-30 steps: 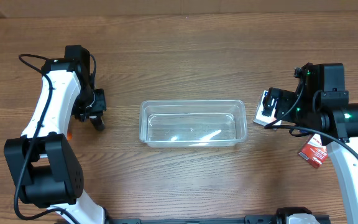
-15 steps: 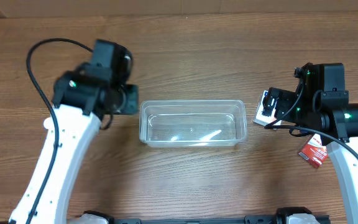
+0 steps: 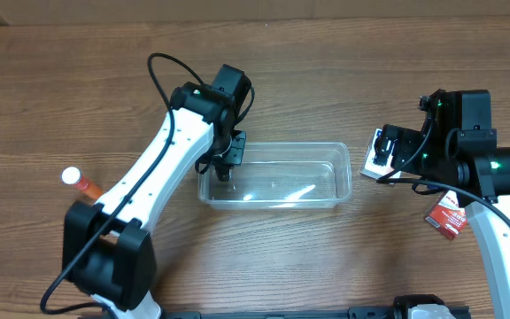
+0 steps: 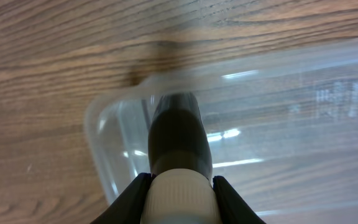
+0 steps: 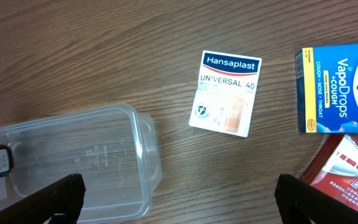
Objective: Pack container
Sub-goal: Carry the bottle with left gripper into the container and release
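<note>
My left gripper brings the dark bottle down onto the container's bottom at the container's end toward the orange bottle next and releases it. The bottle's base hangs inside the container's rim.
The clear plastic container (image 3: 301,177) lies in the middle of the table. My left gripper (image 3: 225,167) hangs over its left end, shut on a dark bottle with a white ribbed cap (image 4: 173,134). In the left wrist view the jaws (image 4: 179,183) clamp the cap, and the bottle points down inside the container's left rim (image 4: 101,149). My right gripper (image 3: 388,152) is open and empty to the right of the container; its fingers (image 5: 179,205) spread wide above the white Hansaplast box.
A white Hansaplast box (image 5: 225,93), a blue and yellow VapoDrops box (image 5: 337,90) and a red box (image 5: 347,180) lie right of the container. The red box also shows from overhead (image 3: 447,215). An orange bottle with a white cap (image 3: 78,181) stands far left.
My left arm has swung from the far left to the container's left end with the dark bottle. The orange bottle now shows at far left. The right arm has not moved.
</note>
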Robot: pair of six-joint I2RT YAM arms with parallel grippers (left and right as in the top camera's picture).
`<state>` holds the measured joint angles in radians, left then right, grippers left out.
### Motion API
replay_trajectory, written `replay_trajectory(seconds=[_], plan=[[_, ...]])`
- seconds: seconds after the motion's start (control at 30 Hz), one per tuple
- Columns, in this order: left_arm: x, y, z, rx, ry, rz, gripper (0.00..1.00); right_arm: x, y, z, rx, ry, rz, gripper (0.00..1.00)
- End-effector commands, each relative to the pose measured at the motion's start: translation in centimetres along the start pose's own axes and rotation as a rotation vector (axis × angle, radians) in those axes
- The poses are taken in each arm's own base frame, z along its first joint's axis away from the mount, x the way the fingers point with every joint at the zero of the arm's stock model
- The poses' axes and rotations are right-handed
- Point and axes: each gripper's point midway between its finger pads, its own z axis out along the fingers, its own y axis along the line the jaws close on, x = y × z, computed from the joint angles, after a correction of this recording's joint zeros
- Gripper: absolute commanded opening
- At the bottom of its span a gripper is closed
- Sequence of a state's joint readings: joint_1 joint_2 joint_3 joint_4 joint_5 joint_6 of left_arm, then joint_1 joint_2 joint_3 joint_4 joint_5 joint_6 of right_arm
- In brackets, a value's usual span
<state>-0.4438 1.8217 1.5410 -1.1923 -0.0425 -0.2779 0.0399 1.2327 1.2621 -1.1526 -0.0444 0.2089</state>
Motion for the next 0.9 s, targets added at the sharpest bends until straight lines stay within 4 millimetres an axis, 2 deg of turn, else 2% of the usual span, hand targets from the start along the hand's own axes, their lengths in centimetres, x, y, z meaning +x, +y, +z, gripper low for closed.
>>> replay_trajectory(seconds=[0.0, 0.13, 0.17, 0.2, 0.3, 0.4, 0.43, 0.5, 0.53, 0.57, 0.6, 0.67, 0.77, 0.8, 0.83, 0.87], plan=[[-1.0, -0.1, 1.2, -0.018, -0.003, 0.059, 0.04, -0.9, 0.2, -1.0, -0.006, -0.038, -0.003, 1.00], [-1.1, 0.2, 2.3, -0.040, 0.016, 0.065, 0.06, -0.9, 0.2, -1.0, -0.005, -0.038, -0.003, 1.00], [-1.1, 0.3, 2.3, -0.048, 0.016, 0.065, 0.10, -0.9, 0.2, -1.0, -0.005, -0.038, -0.003, 1.00], [-1.0, 0.3, 2.3, -0.049, 0.021, 0.065, 0.35, -0.9, 0.2, -0.9, -0.005, -0.037, -0.003, 1.00], [-0.6, 0.4, 2.3, -0.053, 0.036, 0.067, 0.47, -0.8, 0.2, -0.9, -0.005, -0.036, -0.003, 1.00], [-0.9, 0.4, 1.4, -0.051, 0.028, 0.069, 0.48, -0.8, 0.2, -0.9, -0.005, -0.036, -0.003, 1.00], [-1.1, 0.4, 0.4, -0.049, 0.018, 0.069, 0.48, -0.8, 0.2, -0.9, -0.005, -0.036, -0.003, 1.00], [-2.1, 1.0, -4.0, -0.073, -0.054, 0.060, 0.51, -0.7, 0.1, -0.8, -0.004, -0.034, -0.003, 1.00], [-2.6, 1.7, -6.8, -0.097, -0.107, 0.041, 0.60, -0.6, 0.1, -0.7, -0.003, -0.029, -0.002, 1.00], [-2.7, 2.3, -8.6, -0.107, -0.140, 0.025, 0.72, -0.6, 0.1, -0.7, -0.003, -0.029, -0.002, 1.00], [-2.7, 3.0, -10.3, -0.110, -0.175, -0.007, 1.00, -0.7, 0.1, -0.7, -0.003, -0.031, -0.003, 1.00], [-1.5, 5.9, -13.5, -0.115, -0.229, -0.129, 1.00, -0.7, 0.1, -0.7, -0.003, -0.031, -0.003, 1.00], [2.5, 14.2, -17.4, -0.181, -0.263, -0.427, 1.00, -0.8, -0.1, -0.7, 0.008, -0.034, -0.003, 1.00], [3.6, 16.3, -18.1, -0.195, -0.271, -0.500, 1.00, -0.8, -0.4, -0.7, 0.028, -0.038, -0.002, 1.00], [5.5, 19.6, -19.1, -0.214, -0.281, -0.623, 1.00, -0.8, -0.6, -0.7, 0.035, -0.038, 0.002, 1.00], [6.7, 21.4, -19.2, -0.211, -0.276, -0.702, 1.00, -0.8, -0.6, -0.7, 0.036, -0.037, 0.002, 1.00]])
